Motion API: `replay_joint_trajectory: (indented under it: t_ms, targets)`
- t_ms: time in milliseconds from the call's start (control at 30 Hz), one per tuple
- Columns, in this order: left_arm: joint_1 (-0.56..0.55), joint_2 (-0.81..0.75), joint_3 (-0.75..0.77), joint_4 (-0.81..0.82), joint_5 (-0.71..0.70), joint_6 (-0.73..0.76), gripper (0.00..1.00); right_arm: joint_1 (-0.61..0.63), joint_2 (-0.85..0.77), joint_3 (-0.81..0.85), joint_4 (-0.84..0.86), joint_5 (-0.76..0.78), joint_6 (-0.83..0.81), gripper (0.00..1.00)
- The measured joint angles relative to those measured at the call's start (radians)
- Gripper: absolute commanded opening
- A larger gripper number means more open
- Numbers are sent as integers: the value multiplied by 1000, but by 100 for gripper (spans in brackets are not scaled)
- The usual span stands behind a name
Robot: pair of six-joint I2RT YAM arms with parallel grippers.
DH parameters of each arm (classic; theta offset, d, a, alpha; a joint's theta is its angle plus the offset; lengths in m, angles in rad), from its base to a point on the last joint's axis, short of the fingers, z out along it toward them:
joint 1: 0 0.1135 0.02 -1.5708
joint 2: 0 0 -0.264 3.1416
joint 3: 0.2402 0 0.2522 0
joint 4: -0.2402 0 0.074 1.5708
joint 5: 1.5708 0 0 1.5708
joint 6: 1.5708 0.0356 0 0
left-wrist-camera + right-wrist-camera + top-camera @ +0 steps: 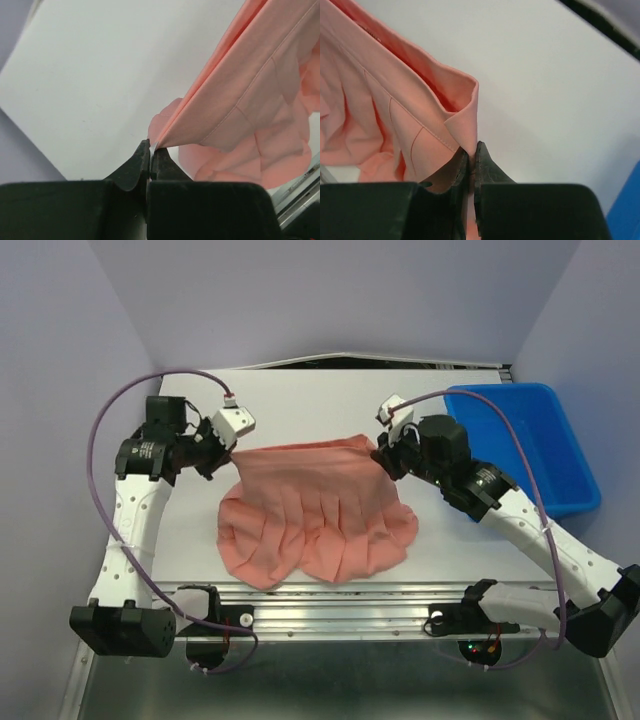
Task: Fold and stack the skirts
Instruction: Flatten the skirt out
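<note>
I will next lower my right gripper back over the skirt's bunched hem on the bin's side [388,520] and let go of the skirt's corner, because that cloth is below and back.
One salmon-pink pleated skirt [315,515] hangs stretched between my two grippers over the white table [300,400], its wide hem bunched on the surface toward the near edge. My left gripper [232,448] is shut on the skirt's left waist corner; in the left wrist view the cloth [240,100] runs up and right from the pinched tips [151,146]. My right gripper [383,452] is shut on the right waist corner, where the folded waistband [420,110] meets the tips [472,149].
A blue plastic bin [530,445] stands at the right side of the table, just behind my right arm. Purple walls close in on the left, back and right. A metal rail [340,605] runs along the near edge.
</note>
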Motion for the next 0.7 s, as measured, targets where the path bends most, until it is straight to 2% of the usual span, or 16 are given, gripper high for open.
replay_joint_trajectory:
  t_ms: [233, 267, 467, 533, 567, 600, 667, 700]
  targets:
    - [-150, 6, -346, 100, -102, -47, 0, -10, -40, -320, -26, -82, -27, 1]
    - [-173, 18, -409, 126, -113, -64, 0, -10, -39, -342, -23, -89, -33, 1]
    - [-214, 73, -563, 315, -147, -148, 0, -11, -33, -446, 37, -99, -84, 1]
    - [-219, 73, -601, 360, -144, -154, 1, -16, -24, -462, 59, -105, -95, 13]
    - [-220, 73, -610, 373, -142, -155, 5, -18, -18, -462, 64, -107, -99, 18]
    - [-220, 73, -616, 388, -139, -156, 12, -19, -13, -462, 69, -114, -101, 30]
    - [-218, 70, -616, 407, -130, -158, 24, -23, -5, -462, 75, -135, -103, 40]
    - [-218, 66, -615, 415, -124, -158, 37, -24, 2, -461, 76, -144, -108, 45]
